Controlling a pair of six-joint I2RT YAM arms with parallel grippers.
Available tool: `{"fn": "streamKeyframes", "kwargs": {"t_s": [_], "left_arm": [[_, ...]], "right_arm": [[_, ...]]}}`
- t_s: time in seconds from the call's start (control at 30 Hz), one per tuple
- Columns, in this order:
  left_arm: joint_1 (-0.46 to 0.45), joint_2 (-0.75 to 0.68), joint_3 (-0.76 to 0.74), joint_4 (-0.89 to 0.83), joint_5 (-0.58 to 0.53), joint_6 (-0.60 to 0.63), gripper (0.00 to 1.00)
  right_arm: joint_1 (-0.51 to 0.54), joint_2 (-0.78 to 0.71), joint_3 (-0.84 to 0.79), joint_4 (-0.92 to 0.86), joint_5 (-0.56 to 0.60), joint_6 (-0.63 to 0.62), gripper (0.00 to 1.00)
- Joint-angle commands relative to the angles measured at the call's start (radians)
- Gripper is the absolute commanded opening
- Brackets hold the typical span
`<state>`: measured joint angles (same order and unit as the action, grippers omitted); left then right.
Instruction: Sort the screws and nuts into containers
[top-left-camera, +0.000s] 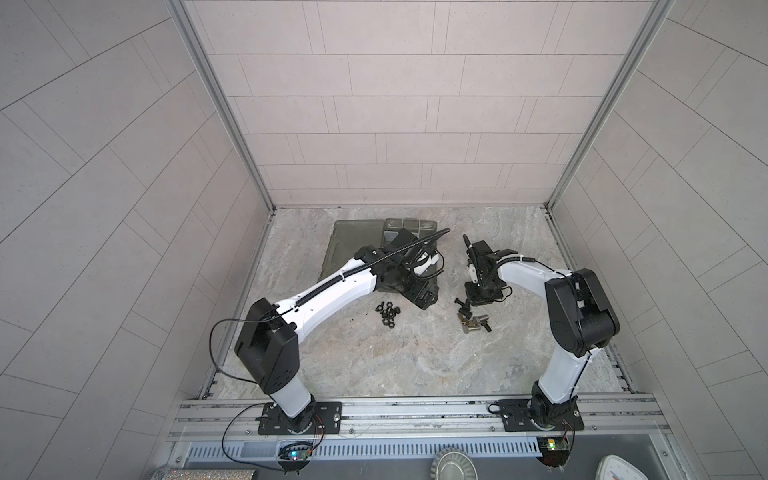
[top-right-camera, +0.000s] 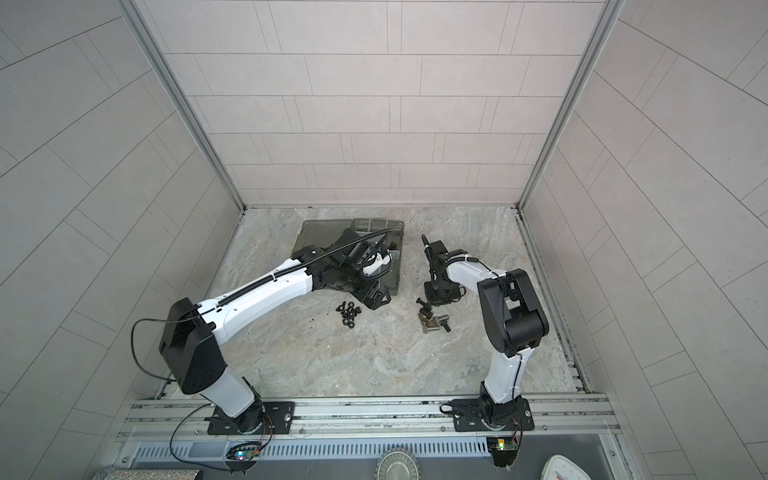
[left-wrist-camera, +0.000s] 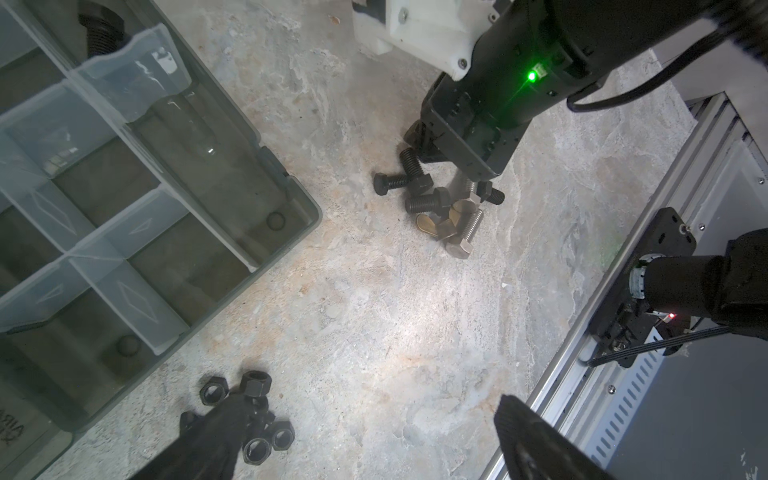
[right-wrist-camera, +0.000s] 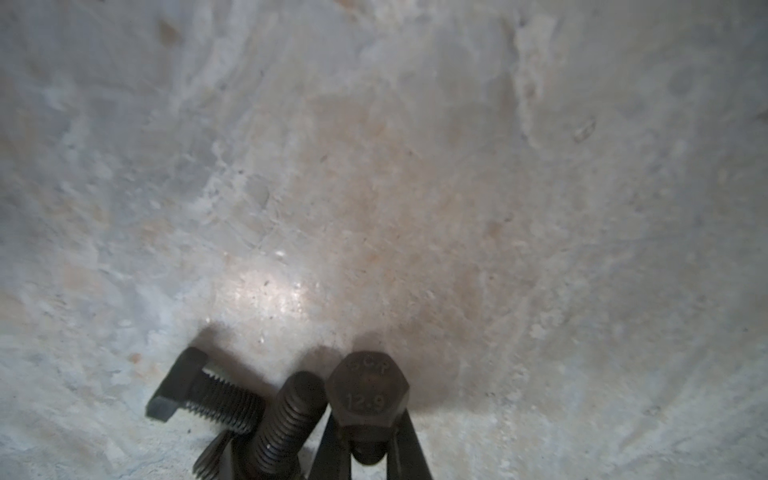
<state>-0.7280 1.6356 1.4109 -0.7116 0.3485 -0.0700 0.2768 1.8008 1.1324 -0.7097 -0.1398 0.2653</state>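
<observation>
Another black screw is already in the organizer box's far section (top-right-camera: 394, 239). I will move my right gripper up and outward over that section next and let go of the screw there.
Several black nuts (top-left-camera: 388, 314) (top-right-camera: 350, 313) lie heaped on the stone table, in front of the organizer box. My left gripper (left-wrist-camera: 374, 419) hangs open above them, one finger (left-wrist-camera: 224, 428) covering part of the heap (left-wrist-camera: 266, 436). The screws (top-left-camera: 473, 322) (left-wrist-camera: 432, 199), black and silver, lie in a loose pile to the right. My right gripper (right-wrist-camera: 368, 419) points down at the pile's far end, shut on the shank of a black screw (right-wrist-camera: 368, 390) with its hex head showing. Two more black screws (right-wrist-camera: 286, 419) lie just beside it. The containers (left-wrist-camera: 108, 232) are the box's divided compartments (top-left-camera: 409, 226).
The box's flat lid (top-left-camera: 353, 241) lies open on the left of it, partly under my left arm. A brass-coloured piece (left-wrist-camera: 432, 220) sits among the screws. A metal rail (top-left-camera: 415, 411) runs along the table's front edge, and grey walls close in the back and both sides.
</observation>
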Motion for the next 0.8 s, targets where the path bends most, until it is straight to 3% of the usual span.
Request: {"fn": "streamKeyframes", "kwargs": {"t_s": [0.0, 0.4, 0.63, 0.77], "left_arm": [[0.031, -0.047, 0.024, -0.025, -0.029, -0.001, 1.0], [0.182, -0.067, 0.021, 0.009, -0.041, -0.044, 1.0], [0.314, -0.049, 0.048, -0.001, -0.028, -0.099, 1.0], [0.343, -0.08, 0.01, 0.008, -0.029, -0.106, 1.0]], "right_arm": [[0.007, -0.016, 0.018, -0.02, -0.007, 0.007, 0.03], [0.013, -0.044, 0.208, -0.115, -0.003, 0.026, 0.02], [0.028, 0.055, 0.408, -0.158, -0.032, 0.045, 0.02], [0.037, 0.144, 0.533, -0.17, -0.056, 0.051, 0.02]]}}
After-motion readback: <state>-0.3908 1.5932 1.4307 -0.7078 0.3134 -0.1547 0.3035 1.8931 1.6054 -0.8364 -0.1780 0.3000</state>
